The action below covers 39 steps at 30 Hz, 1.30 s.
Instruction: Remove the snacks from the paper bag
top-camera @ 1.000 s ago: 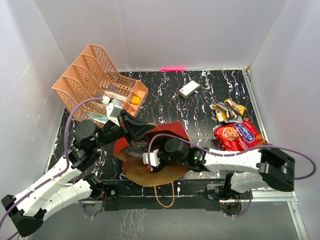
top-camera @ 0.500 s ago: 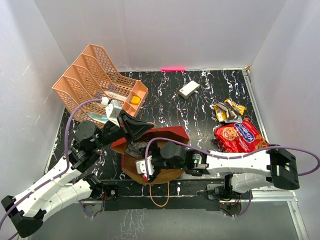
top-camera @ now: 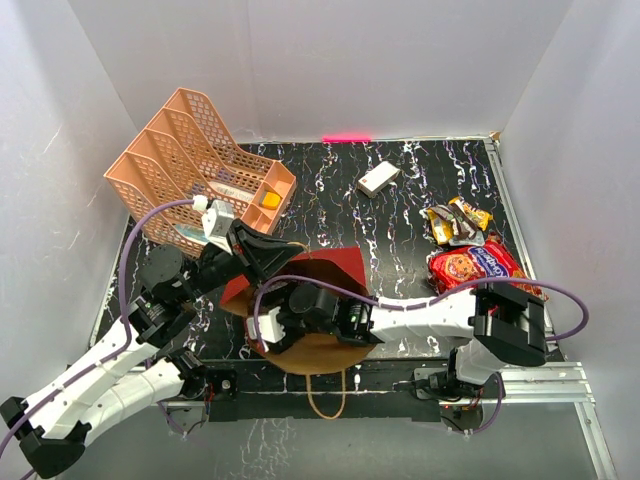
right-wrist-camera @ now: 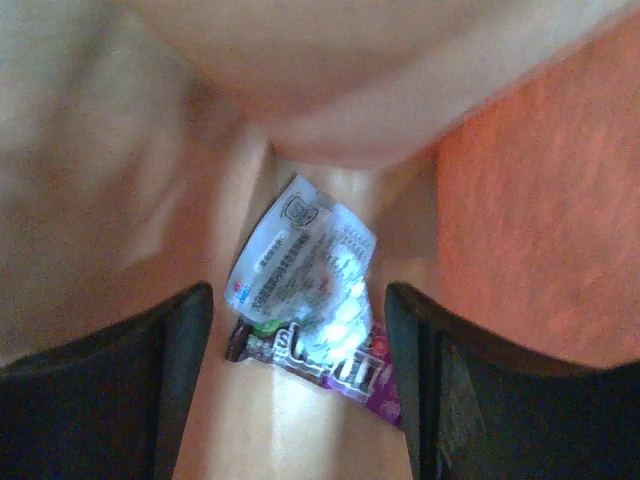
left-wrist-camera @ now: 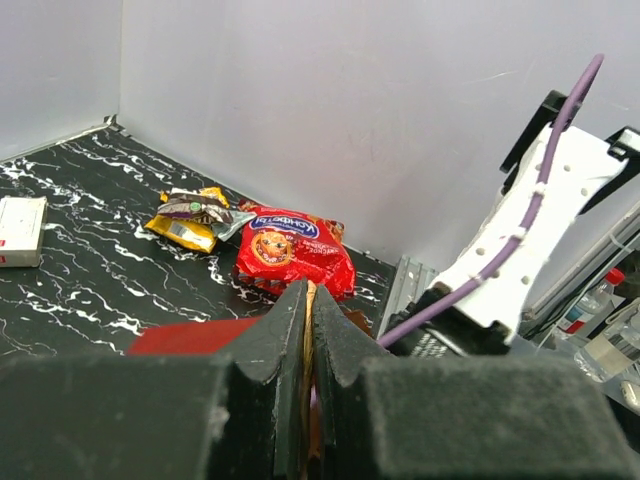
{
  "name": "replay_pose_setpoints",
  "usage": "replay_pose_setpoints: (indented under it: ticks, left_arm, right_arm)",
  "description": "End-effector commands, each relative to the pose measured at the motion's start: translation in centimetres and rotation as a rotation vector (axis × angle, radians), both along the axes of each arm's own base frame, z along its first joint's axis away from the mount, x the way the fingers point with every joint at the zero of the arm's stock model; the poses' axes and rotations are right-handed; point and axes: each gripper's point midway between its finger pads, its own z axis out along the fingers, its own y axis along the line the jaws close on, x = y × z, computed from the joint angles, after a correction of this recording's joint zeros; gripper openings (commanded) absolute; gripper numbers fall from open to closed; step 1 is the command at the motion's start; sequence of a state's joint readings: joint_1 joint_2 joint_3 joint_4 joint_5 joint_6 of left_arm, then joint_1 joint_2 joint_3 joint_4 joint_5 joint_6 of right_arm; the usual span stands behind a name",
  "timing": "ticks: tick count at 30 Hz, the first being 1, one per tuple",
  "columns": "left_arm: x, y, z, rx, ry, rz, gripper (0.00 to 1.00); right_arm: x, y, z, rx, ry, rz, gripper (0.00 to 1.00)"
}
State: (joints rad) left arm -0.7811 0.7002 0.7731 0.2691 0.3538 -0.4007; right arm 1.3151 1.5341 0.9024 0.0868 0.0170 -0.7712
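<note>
The silvery wrapper's end [right-wrist-camera: 332, 332] by the purple one and the purple one itself are still beyond my fingers, so my right gripper will next push deeper into the bag and close on that silvery end.
The dark red paper bag [top-camera: 347, 266] lies on its side at the near middle, brown inside. My left gripper [top-camera: 277, 262] is shut on its upper cord handle, and tan cord shows between the pads [left-wrist-camera: 308, 305]. My right arm [top-camera: 420, 318] reaches into the bag's mouth. In there my right gripper [right-wrist-camera: 300, 345] is open, its fingers either side of a silvery and purple snack wrapper [right-wrist-camera: 312, 285] without touching it. Outside, at the right, lie the red cookie packet [top-camera: 478, 270] [left-wrist-camera: 292, 248] and small yellow and brown wrappers [top-camera: 455, 222] [left-wrist-camera: 192, 217].
A peach lattice tray [top-camera: 190, 165] stands at the back left, close behind my left arm. A small white box [top-camera: 378, 178] lies at the back middle. The bag's lower cord handle [top-camera: 326, 396] hangs over the near table edge. White walls close in all round.
My right arm has pushed leftward and deeper into the bag. The bag has shifted with it, and its other cord handle stays pinched in my left gripper.
</note>
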Motion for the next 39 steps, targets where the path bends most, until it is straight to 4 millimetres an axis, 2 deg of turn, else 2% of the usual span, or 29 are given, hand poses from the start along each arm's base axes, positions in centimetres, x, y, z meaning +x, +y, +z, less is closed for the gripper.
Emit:
replay_pose_setpoints:
  ticks: [1, 3, 7, 12, 17, 18, 25, 28, 33, 39]
  left_arm:
    - [-1.0, 0.7, 2.9, -0.082, -0.06, -0.011, 0.05]
    - [-1.2, 0.6, 2.9, -0.086, -0.057, -0.025, 0.05]
    - [-1.5, 0.6, 2.7, -0.076, -0.051, -0.035, 0.05]
    - [-1.6, 0.2, 1.3, -0.057, -0.025, -0.057, 0.05]
    - [-1.5, -0.2, 0.7, -0.071, 0.005, -0.074, 0.05]
    - [-1.6, -0.2, 0.7, -0.075, 0.007, -0.076, 0.05]
    - [-2.0, -0.4, 0.8, -0.063, 0.016, -0.104, 0.05]
    - [-2.2, -0.4, 0.6, -0.057, 0.021, -0.113, 0.05]
    - [-2.3, -0.5, 0.2, -0.054, 0.035, -0.122, 0.05]
    - [-2.5, -0.2, -0.1, -0.048, 0.049, -0.117, 0.05]
  right_arm:
    - [2.1, 0.6, -0.1, 0.094, -0.043, -0.02, 0.72]
    - [2.9, 0.5, -1.2, 0.085, -0.058, -0.034, 0.73]
    - [4.3, 0.1, -1.9, 0.11, -0.098, -0.055, 0.74]
    - [3.8, 0.9, -2.6, 0.091, -0.169, 0.054, 0.77]
    - [4.6, 2.0, -3.3, 0.101, -0.175, 0.087, 0.78]
    - [5.0, 2.2, -3.0, 0.118, -0.177, 0.082, 0.79]
    - [9.4, 2.6, -6.1, 0.101, -0.154, -0.06, 0.83]
    - [10.2, 3.0, -7.3, 0.101, -0.145, -0.071, 0.83]
    - [12.0, 4.2, -6.5, 0.165, -0.162, -0.124, 0.81]
    - [14.5, 5.4, -5.5, 0.22, -0.14, -0.189, 0.68]
